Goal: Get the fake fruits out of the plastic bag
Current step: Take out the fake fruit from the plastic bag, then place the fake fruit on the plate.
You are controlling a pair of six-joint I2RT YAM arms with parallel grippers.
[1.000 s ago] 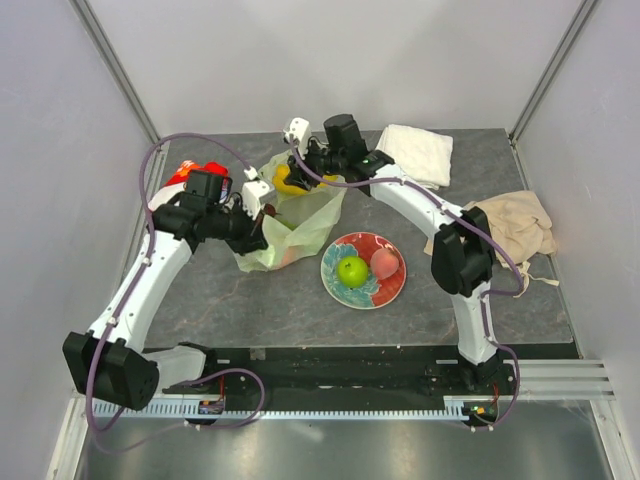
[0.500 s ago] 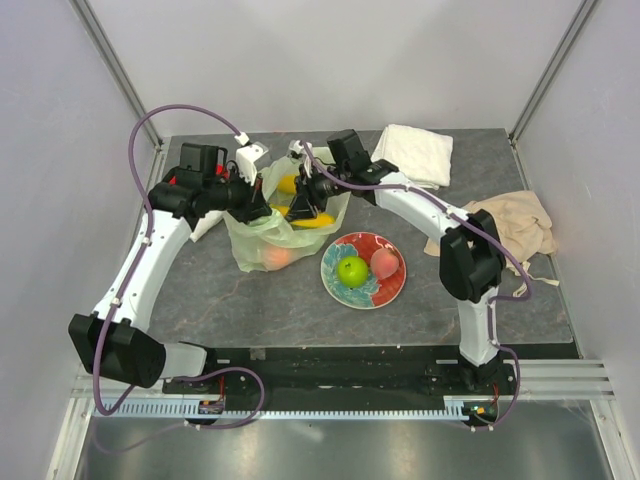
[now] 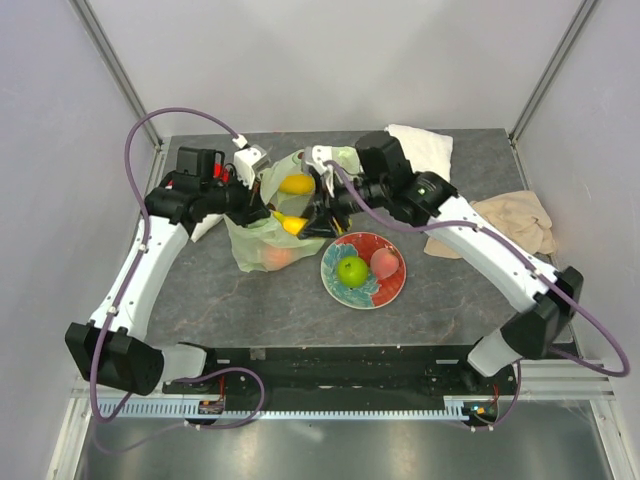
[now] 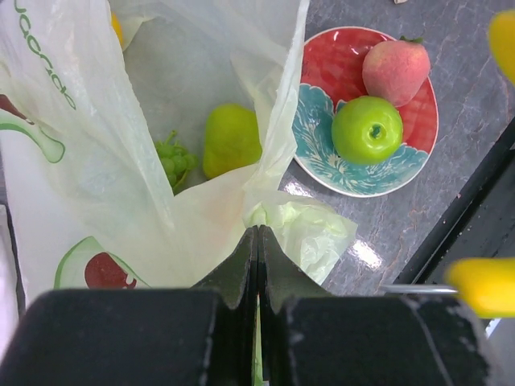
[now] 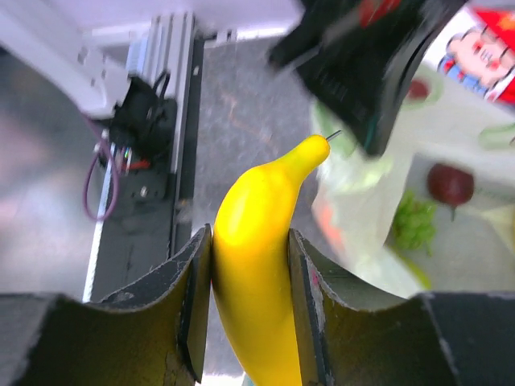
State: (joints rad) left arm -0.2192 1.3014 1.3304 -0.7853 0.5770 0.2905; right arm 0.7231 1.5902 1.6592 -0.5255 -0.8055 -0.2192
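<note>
The robot's right gripper should next move back and down to release the banana at the spot inside the plate's near rim, as that spot lies below and back.
The pale-green plastic bag stands open left of centre. My left gripper is shut on its rim and holds it up. My right gripper is shut on the yellow banana, which sits between its fingers in the right wrist view, just over the bag's mouth. Inside the bag I see a green pear, a grape bunch, a dark plum, a yellow-orange fruit and an orange one. A green apple and a pink peach lie on the flowered plate.
A white folded towel lies at the back right and a beige cloth at the right edge. The red-and-white snack packet lies left of the bag under my left arm. The plate sits just right of the bag.
My right gripper has gone from the bag's far rim into its mouth and come up shut on the banana. My left gripper has shifted back, lifting the bag's rim.
</note>
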